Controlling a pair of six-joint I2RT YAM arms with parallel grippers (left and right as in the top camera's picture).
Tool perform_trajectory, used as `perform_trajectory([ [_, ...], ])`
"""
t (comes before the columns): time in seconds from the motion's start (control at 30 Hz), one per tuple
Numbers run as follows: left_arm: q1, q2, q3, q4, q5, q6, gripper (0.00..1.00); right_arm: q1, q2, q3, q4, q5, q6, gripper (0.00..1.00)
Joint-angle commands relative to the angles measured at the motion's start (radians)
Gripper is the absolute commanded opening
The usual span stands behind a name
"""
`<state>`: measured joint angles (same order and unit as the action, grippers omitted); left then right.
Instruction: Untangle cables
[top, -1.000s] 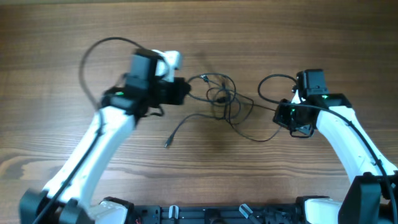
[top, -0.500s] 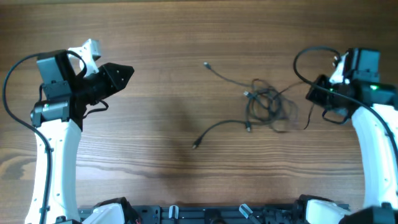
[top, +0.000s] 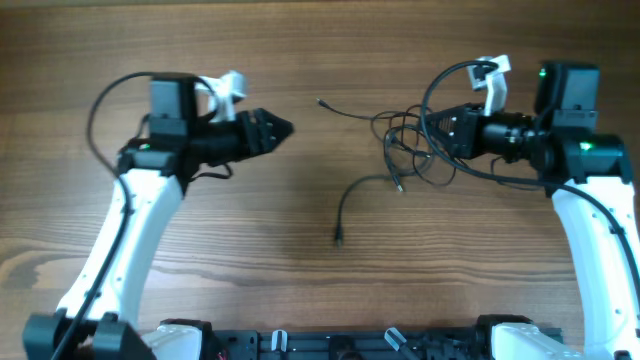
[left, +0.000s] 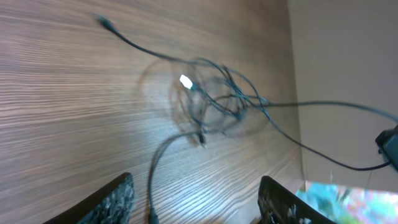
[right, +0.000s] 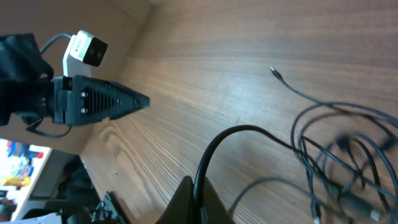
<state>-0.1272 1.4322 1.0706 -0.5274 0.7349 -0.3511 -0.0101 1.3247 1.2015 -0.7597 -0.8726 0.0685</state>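
The strand runs into the tangle, so my right gripper will next pull up and to its right in the overhead view, over bare wood, to release.
The cables (top: 412, 148) form a loose tangle of thin dark cords right of the table's middle. One plug end (top: 320, 101) trails up-left and another (top: 338, 238) trails toward the front. My right gripper (top: 434, 129) points left at the tangle's right side. It is shut on one cord, which arches up from its fingertips (right: 188, 186). My left gripper (top: 278, 127) points right, well apart from the tangle. In the left wrist view the left gripper (left: 198, 205) is open and holds nothing, with the cables (left: 211, 99) lying ahead of it on the wood.
A wooden table (top: 320, 40) carries everything. The arms' own thicker black wires (top: 110, 95) (top: 445, 75) loop above the left wrist and the right wrist. A black rail (top: 330, 345) runs along the front edge. The right wrist view shows the left gripper (right: 106, 102) across the table.
The left gripper has opened and swung back toward the middle. The right gripper, still shut on its cord, now points left. The tangle has shifted slightly back, with one end trailing forward.
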Motion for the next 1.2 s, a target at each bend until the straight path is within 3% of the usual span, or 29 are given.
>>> perform_trajectory([
  [0.0, -0.106, 0.063, 0.008, 0.05, 0.016, 0.002, 0.67, 0.071, -0.018, 0.026, 0.009, 0.145, 0.096, 0.04],
  [0.17, -0.249, 0.139, 0.008, 0.147, 0.015, 0.003, 0.68, 0.153, -0.035, 0.052, 0.021, 0.312, 0.223, 0.04],
  [0.27, -0.313, 0.185, 0.008, 0.211, -0.001, 0.0, 0.66, 0.178, -0.05, 0.088, 0.039, 0.294, 0.241, 0.04],
  [0.43, -0.377, 0.243, 0.008, 0.27, -0.152, -0.087, 0.68, 0.184, -0.087, 0.156, 0.107, 0.161, 0.256, 0.04],
  [0.8, -0.401, 0.285, 0.008, 0.513, -0.176, -0.239, 0.8, 0.184, -0.134, 0.159, 0.22, -0.017, 0.306, 0.04],
  [1.07, -0.401, 0.285, 0.008, 0.553, -0.176, -0.242, 0.73, 0.184, -0.134, 0.159, 0.371, -0.121, 0.386, 0.04],
  [1.17, -0.401, 0.285, 0.008, 0.505, -0.185, -0.241, 0.7, 0.183, -0.134, 0.159, 0.416, -0.008, 0.406, 0.04],
])
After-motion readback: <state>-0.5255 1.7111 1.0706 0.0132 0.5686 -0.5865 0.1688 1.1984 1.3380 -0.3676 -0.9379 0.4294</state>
